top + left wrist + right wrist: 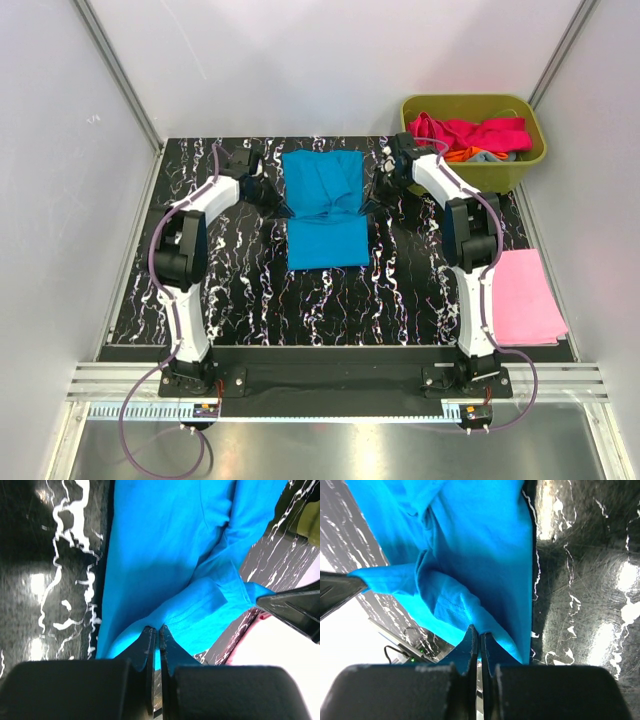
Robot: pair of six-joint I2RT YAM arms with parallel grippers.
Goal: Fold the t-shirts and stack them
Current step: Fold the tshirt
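The still uncovered far part of the shirt (297, 193) (134, 597) lies outward of my left gripper, so I will next carry the shirt's pinched edge outward over it and release.
A bright cyan-blue t-shirt (325, 205) lies on the black marbled table, its far part bunched and lifted. My left gripper (283, 208) is shut on the shirt's left edge; in the left wrist view the gripper (158, 629) pinches the cloth (170, 555). My right gripper (368, 203) is shut on the shirt's right edge; in the right wrist view the gripper (479, 630) pinches the cloth (470, 545). A folded light pink t-shirt (525, 297) lies at the table's right near edge. Magenta, red, orange and grey-blue shirts (470, 135) sit piled in the tub.
The olive-green plastic tub (530, 150) stands at the back right corner. White walls with metal rails enclose the table on three sides. The arms' bases (330, 378) are bolted along the near edge.
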